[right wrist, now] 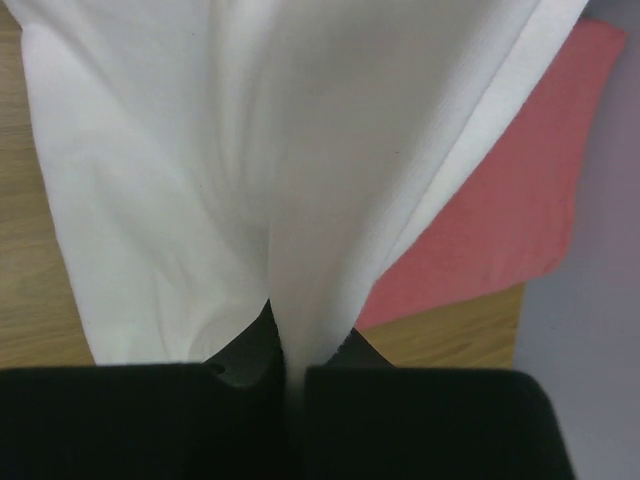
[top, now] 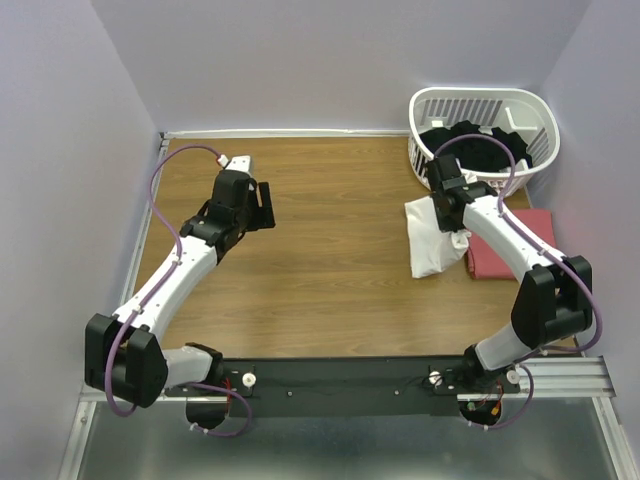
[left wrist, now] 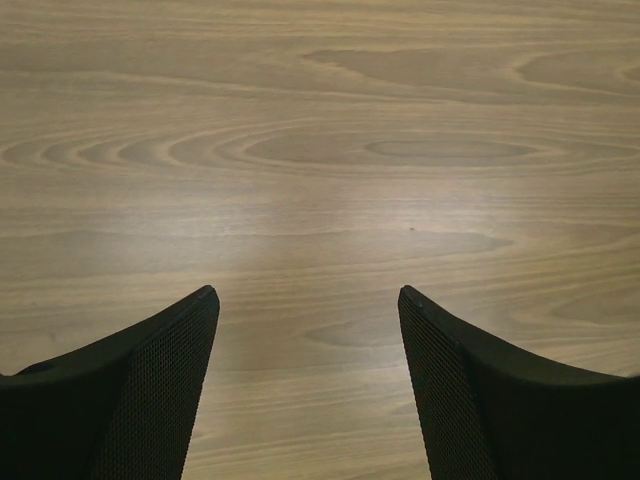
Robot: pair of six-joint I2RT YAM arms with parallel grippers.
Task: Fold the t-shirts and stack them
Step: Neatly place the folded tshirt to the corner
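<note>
My right gripper goes to the right in the top view over the salmon-red t-shirt next, lowers and releases, as the white t-shirt hangs mostly beside it.
The white t-shirt hangs folded from my right gripper, which is shut on a pinch of its cloth; its lower end reaches the table. The salmon-red t-shirt lies folded flat on the table at the right edge, partly under the white one; it also shows in the right wrist view. My left gripper is open and empty over bare wood at the far left; its fingers stand wide apart above the table.
A white slatted basket holding dark clothes stands at the back right corner, just behind my right gripper. Lilac walls close in the table on the left, back and right. A metal rail runs along the near edge.
</note>
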